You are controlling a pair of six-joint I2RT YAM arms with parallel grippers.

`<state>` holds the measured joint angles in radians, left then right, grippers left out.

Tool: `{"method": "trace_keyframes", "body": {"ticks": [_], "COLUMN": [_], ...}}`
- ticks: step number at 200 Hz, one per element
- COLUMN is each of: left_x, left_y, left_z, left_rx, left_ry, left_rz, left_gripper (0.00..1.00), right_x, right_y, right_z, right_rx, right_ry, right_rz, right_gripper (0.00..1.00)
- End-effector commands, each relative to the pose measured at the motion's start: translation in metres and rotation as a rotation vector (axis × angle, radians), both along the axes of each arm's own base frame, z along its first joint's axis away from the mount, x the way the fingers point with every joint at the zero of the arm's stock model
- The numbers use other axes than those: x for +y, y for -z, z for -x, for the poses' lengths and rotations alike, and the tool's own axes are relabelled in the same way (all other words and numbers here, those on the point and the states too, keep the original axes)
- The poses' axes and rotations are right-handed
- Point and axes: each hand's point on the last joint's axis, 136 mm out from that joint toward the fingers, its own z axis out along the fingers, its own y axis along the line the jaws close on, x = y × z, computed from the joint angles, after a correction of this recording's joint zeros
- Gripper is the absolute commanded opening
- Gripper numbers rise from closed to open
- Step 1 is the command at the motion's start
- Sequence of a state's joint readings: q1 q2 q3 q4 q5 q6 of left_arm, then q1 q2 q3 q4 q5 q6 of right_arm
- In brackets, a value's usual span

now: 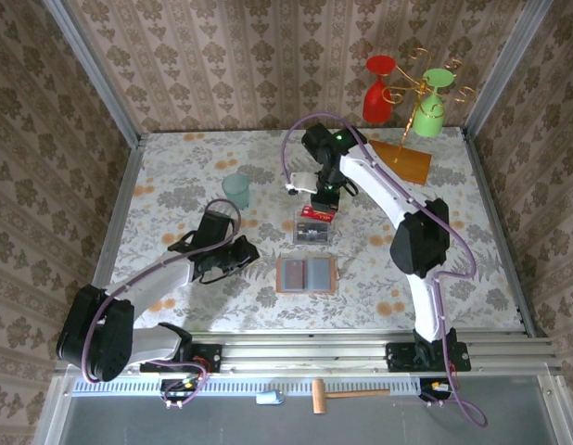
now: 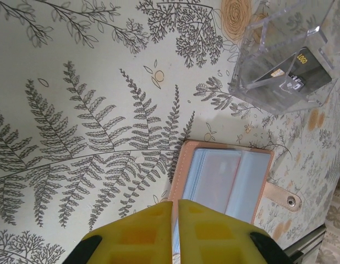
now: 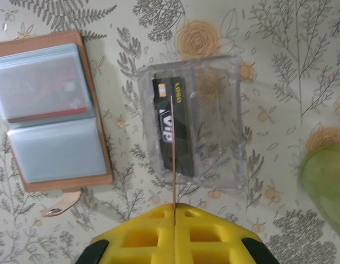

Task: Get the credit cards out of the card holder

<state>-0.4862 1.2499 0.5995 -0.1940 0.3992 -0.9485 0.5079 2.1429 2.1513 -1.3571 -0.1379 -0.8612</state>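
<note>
My right gripper should next lower the upright card into the tray's empty section below it, then release, as the black card fills the other.
The card holder (image 1: pixel 306 274) lies open on the table, pink-edged with grey-blue pockets (image 3: pixel 51 110). A red card (image 3: pixel 46 91) shows inside its upper pocket. My right gripper (image 3: pixel 174 206) is shut on a thin credit card (image 3: pixel 173 148) seen edge-on, held upright above the clear tray (image 3: pixel 214 88). From above this card looks red (image 1: pixel 316 212) under the right gripper (image 1: pixel 322 199). A black card (image 3: pixel 181 137) lies in the tray. My left gripper (image 2: pixel 175 206) is slightly open with nothing in it, at the holder's (image 2: pixel 230 176) left edge and left of the holder from above (image 1: pixel 240 252).
A teal cup (image 1: pixel 236 190) stands at the back left of the tray. A wire stand with a red glass (image 1: pixel 378 91) and a green glass (image 1: pixel 429 107) sits on an orange base (image 1: pixel 402 159) at the back right. The floral table has walls on three sides.
</note>
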Motion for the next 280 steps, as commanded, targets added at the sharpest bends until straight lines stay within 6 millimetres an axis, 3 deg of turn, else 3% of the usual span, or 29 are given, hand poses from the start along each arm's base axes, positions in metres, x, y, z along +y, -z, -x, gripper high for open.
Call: {"method": "trace_keyframes", "body": {"ticks": [1,98,193,240,280], "left_x": [0.005,0.025,0.033,0.034,0.034], "left_y": [0.008,0.013,0.016,0.016,0.017], "left_z": [0.005,0.002,0.005,0.006,0.006], "left_rx": [0.032,0.064,0.080,0.083,0.087], "left_ry": [0.007,-0.039,-0.061,-0.067,-0.066], "left_rz": [-0.006,-0.017,-0.021,-0.026,-0.027], "left_gripper": [0.11,0.11,0.11,0.11,0.11], "right_x": [-0.006,-0.001,0.001,0.005,0.004], "right_y": [0.005,0.028,0.066,0.074,0.071], "right_z": [0.005,-0.031,-0.015,-0.012,-0.021], "right_rx": [0.067,0.045,0.209,0.240,0.194], "right_ry": [-0.039,-0.081,-0.085,-0.085,-0.067], "right_rz": [0.044,0.089,0.079,0.061,0.068], "right_gripper": [0.00,0.00,0.00,0.00,0.16]}}
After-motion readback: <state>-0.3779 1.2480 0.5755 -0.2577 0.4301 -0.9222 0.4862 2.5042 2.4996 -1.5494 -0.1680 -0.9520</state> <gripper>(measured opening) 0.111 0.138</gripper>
